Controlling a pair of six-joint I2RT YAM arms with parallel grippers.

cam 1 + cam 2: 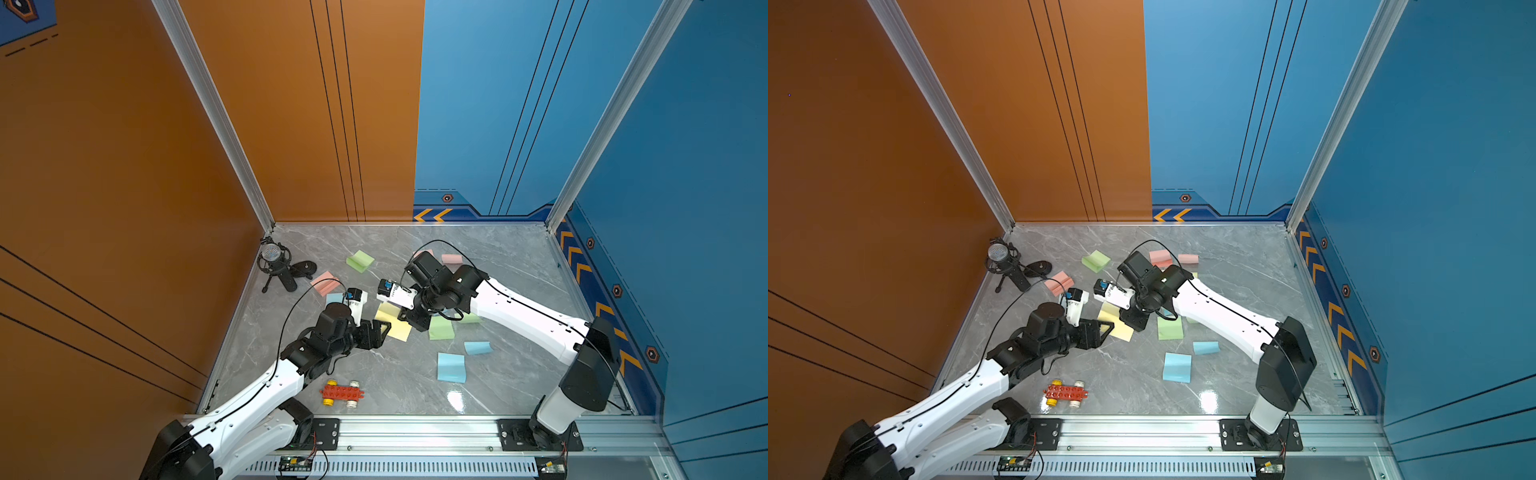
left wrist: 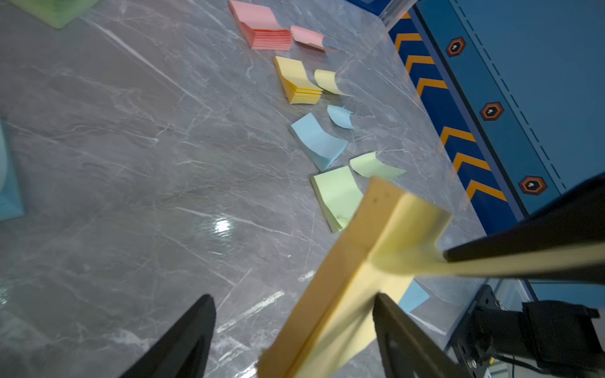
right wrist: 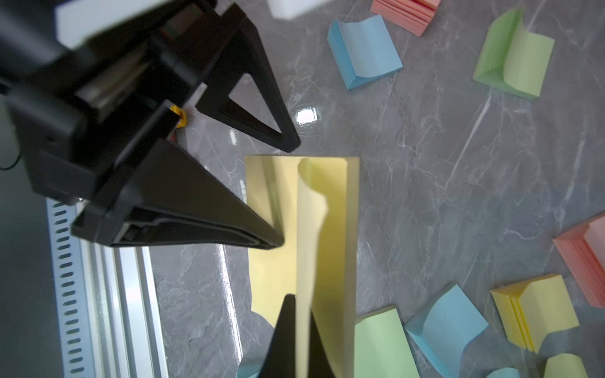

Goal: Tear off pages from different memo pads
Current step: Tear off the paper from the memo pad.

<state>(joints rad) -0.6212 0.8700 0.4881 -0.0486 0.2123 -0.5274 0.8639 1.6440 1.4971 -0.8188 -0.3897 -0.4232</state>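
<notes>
I need to move my right gripper outward next and release the curled page on the bare tabletop, because the clear space between green (image 1: 360,260) and pink pads is outward of it.
A large yellow memo pad (image 1: 394,328) (image 3: 342,229) hangs in the air between both arms. My right gripper (image 3: 302,304) is shut on its top yellow page (image 3: 307,245), which stands curled up off the pad, still joined along one edge. In the left wrist view that page (image 2: 409,242) runs into the right gripper (image 2: 448,258). My left gripper (image 2: 294,296) (image 3: 284,194) holds the pad, one finger (image 3: 262,234) against its surface. Other memo pads lie around: green (image 1: 360,260), pink (image 1: 325,283), blue (image 1: 451,368). A loose blue page (image 1: 478,348) lies near them.
A microphone on a tripod (image 1: 276,266) stands at the back left. A red toy brick car (image 1: 341,392) lies near the front rail (image 1: 415,432). In the left wrist view, small pads (image 2: 299,81) with curled pages (image 2: 373,165) line the right wall side.
</notes>
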